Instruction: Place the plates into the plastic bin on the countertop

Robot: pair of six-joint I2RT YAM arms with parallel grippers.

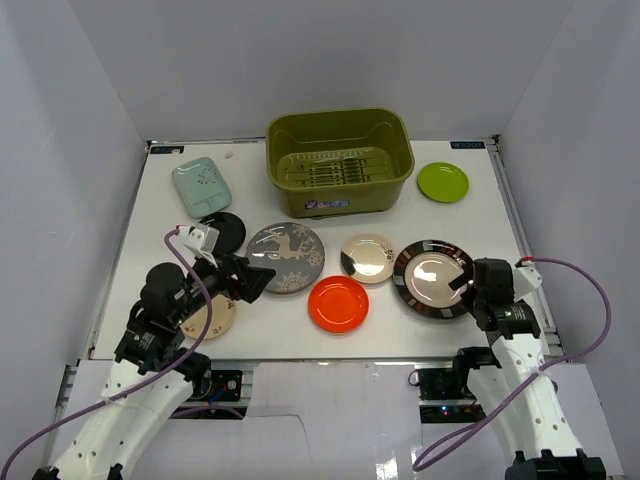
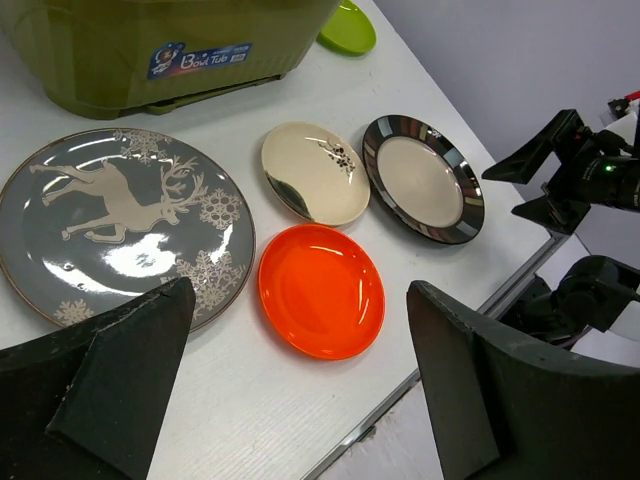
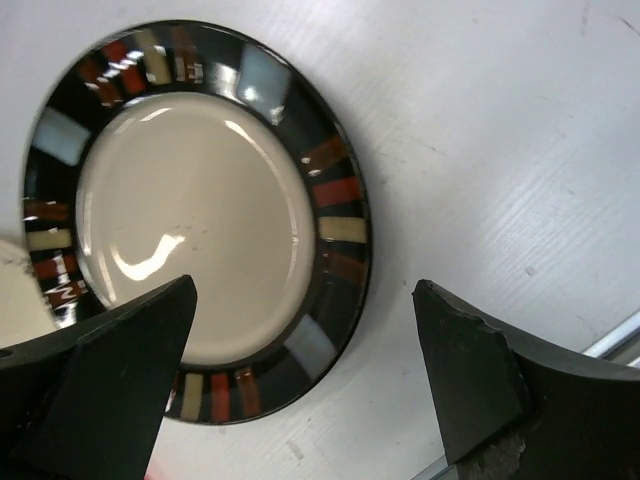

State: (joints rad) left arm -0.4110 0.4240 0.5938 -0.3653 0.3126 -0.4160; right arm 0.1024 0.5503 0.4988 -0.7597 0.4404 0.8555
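Note:
Next, my right gripper comes down onto the striped rim of the dark-rimmed plate (image 1: 462,288) (image 3: 342,290), one finger over its side and one outside, as the open fingers hang above.
The olive-green bin (image 1: 338,160) stands at the back, empty. On the countertop (image 1: 480,215) lie the lime plate (image 1: 442,181), teal plate (image 1: 201,186), black plate (image 1: 225,232), deer plate (image 1: 285,257), cream plate (image 1: 367,258), dark-rimmed plate (image 1: 433,277), orange plate (image 1: 338,303) and beige plate (image 1: 210,315). My left gripper (image 1: 250,278) is open and empty above the deer plate's left edge; in its wrist view (image 2: 300,400) the orange plate (image 2: 322,290) lies ahead. My right gripper (image 1: 468,285) is open, its jaws (image 3: 305,380) on either side of the dark-rimmed plate's (image 3: 190,220) rim.
The left arm hangs over the beige plate and hides part of it. The table's metal front rail (image 2: 450,340) runs just beyond the orange plate. White walls enclose the table on three sides. The right arm (image 2: 590,180) shows in the left wrist view.

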